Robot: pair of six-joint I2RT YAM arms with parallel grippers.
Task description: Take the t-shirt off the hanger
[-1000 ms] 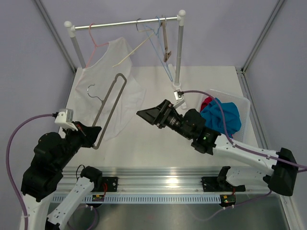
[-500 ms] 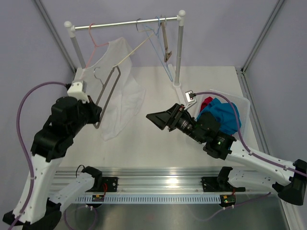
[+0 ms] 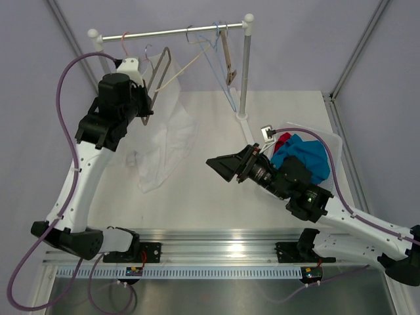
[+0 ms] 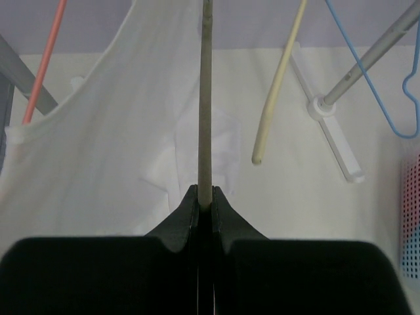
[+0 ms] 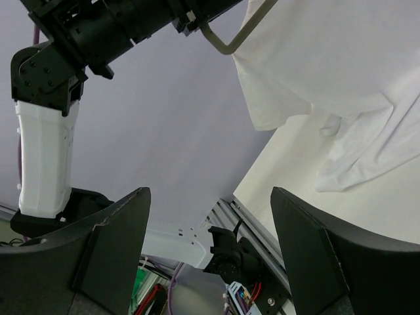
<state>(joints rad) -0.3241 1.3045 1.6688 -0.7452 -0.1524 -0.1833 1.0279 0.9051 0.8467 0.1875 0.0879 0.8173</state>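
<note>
The grey hanger's hook will go outward onto the rail [image 3: 155, 34] in my left gripper, which then opens.
A white t-shirt [image 3: 165, 141] hangs near the rail's left end and drapes down onto the table. It also shows in the left wrist view [image 4: 111, 138] and the right wrist view [image 5: 328, 65]. My left gripper [image 3: 147, 107] is raised near the rail, shut on the bar of a grey metal hanger [image 3: 161, 65]. The left wrist view shows the jaws [image 4: 206, 195] closed on that bar [image 4: 206, 98]. My right gripper [image 3: 221, 167] is open and empty above the table's middle, pointing left towards the shirt; its fingers [image 5: 111, 249] stand wide apart.
A clothes rack [image 3: 244, 72] stands at the back with a pink hanger [image 3: 125, 49], a cream hanger [image 3: 184, 69] and a blue hanger [image 3: 220, 69] on its rail. A white basket [image 3: 331, 147] with blue and red clothes sits at the right.
My left arm has carried the grey hanger back towards the rail. The shirt's upper part stayed up near the rail. My right gripper drew back slightly to the right.
</note>
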